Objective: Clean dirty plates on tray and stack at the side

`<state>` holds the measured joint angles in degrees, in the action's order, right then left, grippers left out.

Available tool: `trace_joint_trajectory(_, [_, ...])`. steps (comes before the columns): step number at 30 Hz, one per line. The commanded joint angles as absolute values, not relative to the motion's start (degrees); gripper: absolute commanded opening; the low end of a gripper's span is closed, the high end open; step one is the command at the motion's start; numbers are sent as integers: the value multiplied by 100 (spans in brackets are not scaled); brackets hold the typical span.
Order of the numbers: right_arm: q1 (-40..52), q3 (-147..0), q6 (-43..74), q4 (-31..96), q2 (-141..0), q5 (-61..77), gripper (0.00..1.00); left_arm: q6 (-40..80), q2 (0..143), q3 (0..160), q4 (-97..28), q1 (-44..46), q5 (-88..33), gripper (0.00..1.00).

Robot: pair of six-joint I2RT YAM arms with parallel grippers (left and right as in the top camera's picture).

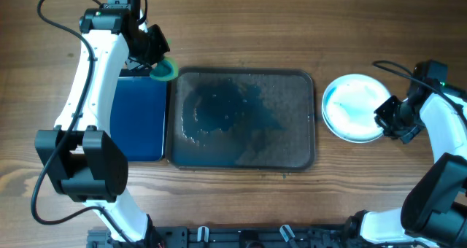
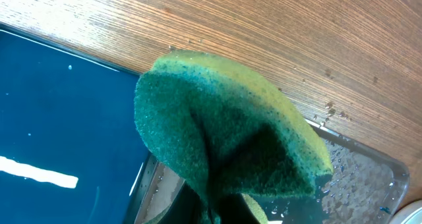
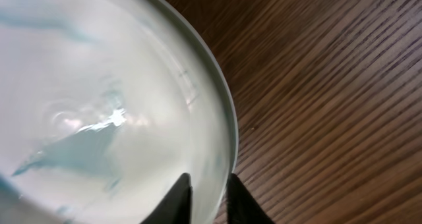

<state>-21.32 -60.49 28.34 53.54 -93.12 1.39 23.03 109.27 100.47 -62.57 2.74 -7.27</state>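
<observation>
My left gripper moves back and down next and releases the sponge [image 1: 165, 70] on the blue tray's clear bottom, which lies below the gripper and nearer my base.
A white plate [image 1: 354, 106] with blue-teal smears lies on the wood to the right of the dark grey tray [image 1: 313, 124]; I cannot tell if others lie under it. The tray holds no plates and its floor is wet with teal-tinted water. My right gripper [image 1: 385, 120] is slightly open and opening at the plate's right rim; in the right wrist view its fingers [image 3: 208, 199] straddle the rim of the plate [image 3: 99, 85]. My left gripper [image 1: 155, 58] is shut on a folded green and yellow sponge [image 1: 165, 70] over the tray's far left corner. In the left wrist view the sponge [image 2: 224, 132] hides most of the fingers [image 2: 227, 211].
A glossy blue tray [image 1: 135, 117] lies right against the grey tray's left side; it also shows in the left wrist view [image 2: 59, 112], with the grey tray's wet corner [image 2: 369, 178] beside it. Bare wooden table surrounds both trays.
</observation>
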Motion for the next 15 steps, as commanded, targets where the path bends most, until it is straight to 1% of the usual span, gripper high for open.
trace_joint_trajectory(1, [-2119,-6267,2694,5614,-9212,416,31,2272,10866,10125,-6307,287,-672,4])
trace_joint_trajectory(3, [-2117,-6733,2554,5929,-8991,414,31,2263,10866,10125,-6425,283,-607,4])
trace_joint_trajectory(5, [-2018,-7122,2401,6007,-8621,683,31,1841,10866,10125,-6683,283,-423,4])
trace_joint_trajectory(6, [-1883,-7244,2139,5872,-8364,1125,36,1612,10866,10125,-7035,283,89,4])
trace_joint_trajectory(7, [-1693,-7258,1914,5647,-8165,1313,57,1492,10866,10055,-7242,283,880,4])
trace_joint_trajectory(8, [-1448,-7258,1831,5483,-8055,1219,69,1492,10866,9944,-7249,272,1396,4])
trace_joint_trajectory(9, [-1160,-7258,1804,5363,-8040,1087,71,1409,10866,9703,-7155,202,1833,4])
trace_joint_trajectory(10, [-856,-7258,1806,5317,-8053,982,71,1188,10866,9266,-6807,49,1802,4])
trace_joint_trajectory(12, [-541,-7258,1811,5273,-8055,805,72,1140,10871,8663,-6333,-207,1688,4])
trace_joint_trajectory(13, [-384,-7258,1820,5260,-8058,622,76,906,10871,8165,-5929,-410,958,4])
trace_joint_trajectory(14, [-309,-7258,1813,5229,-8058,515,82,733,10871,7876,-5680,-510,364,4])
trace_joint_trajectory(15, [-257,-7258,1802,5236,-8058,447,90,572,10871,7575,-5542,-585,115,4])
